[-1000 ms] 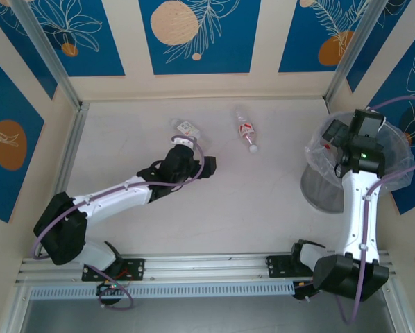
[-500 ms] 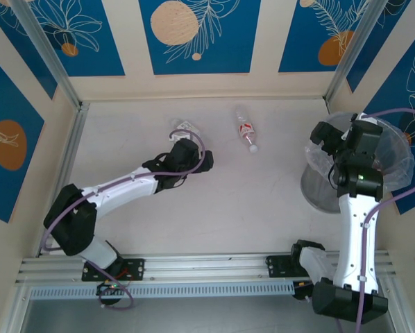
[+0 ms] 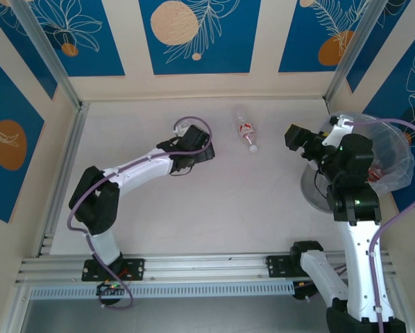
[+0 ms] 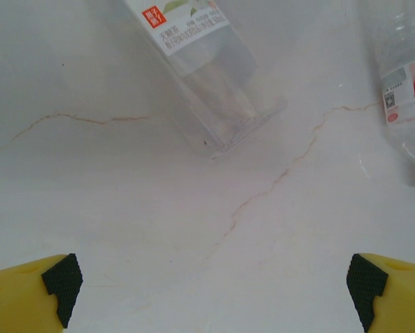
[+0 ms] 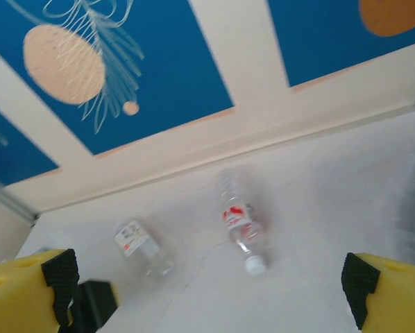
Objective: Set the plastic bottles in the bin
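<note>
My left gripper will move outward and down, turning its fingers to straddle the square clear bottle's base end before grabbing it.
Two plastic bottles lie on the white table. A square clear bottle (image 4: 207,76) with a white label rests just ahead of my open left gripper (image 4: 211,284), its base toward the fingers; from above it (image 3: 182,127) peeks out beyond that gripper (image 3: 192,139). A round clear bottle (image 3: 246,132) with a red label and white cap lies to its right, also at the left wrist view's edge (image 4: 405,90). My right gripper (image 3: 296,137) hangs open in the air left of the bin (image 3: 391,156). In its view (image 5: 211,291) both bottles (image 5: 239,222) (image 5: 139,246) lie ahead and below.
The bin's grey basket wall (image 3: 315,191) stands at the table's right side, close behind the right arm. Patterned blue walls (image 3: 193,35) and a metal rail (image 3: 65,159) enclose the table. The left gripper's tip (image 5: 89,305) shows in the right wrist view.
The left gripper moved toward the back of the table, up to the square bottle. The right gripper swung left, from over the bin to beside it.
</note>
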Controlling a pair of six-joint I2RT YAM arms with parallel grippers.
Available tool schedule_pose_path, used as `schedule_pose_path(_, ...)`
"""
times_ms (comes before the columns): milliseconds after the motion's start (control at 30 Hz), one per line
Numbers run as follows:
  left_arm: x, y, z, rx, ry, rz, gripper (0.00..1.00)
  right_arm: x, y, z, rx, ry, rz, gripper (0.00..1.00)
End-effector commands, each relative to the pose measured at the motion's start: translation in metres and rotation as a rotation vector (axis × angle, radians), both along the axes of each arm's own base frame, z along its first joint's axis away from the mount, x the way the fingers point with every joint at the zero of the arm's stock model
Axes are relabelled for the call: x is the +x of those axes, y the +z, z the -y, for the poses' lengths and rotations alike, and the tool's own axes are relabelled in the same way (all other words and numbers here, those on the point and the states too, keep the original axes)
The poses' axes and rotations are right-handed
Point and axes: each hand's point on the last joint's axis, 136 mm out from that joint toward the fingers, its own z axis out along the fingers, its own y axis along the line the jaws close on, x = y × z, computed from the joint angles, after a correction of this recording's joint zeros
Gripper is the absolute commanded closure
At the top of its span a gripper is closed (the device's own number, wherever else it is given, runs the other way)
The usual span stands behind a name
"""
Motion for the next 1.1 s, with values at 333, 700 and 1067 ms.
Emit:
schedule_pose_path(333,0.048,0.006,-0.019,0.002,0.164,-0.061,0.01,-0.006,-0.018,-0.075,0.039,0.292,0.006,0.0)
schedule_pose_path(700,0.066,-0.027,-0.015,0.05,0.367,-0.215,0.01,-0.015,-0.023,-0.082,0.01,0.297,-0.012,0.01)
schedule_pose_path(1067,0.093,-0.081,0.023,0.002,0.387,-0.299,0.01,-0.023,-0.024,-0.08,-0.003,0.291,-0.016,0.01)
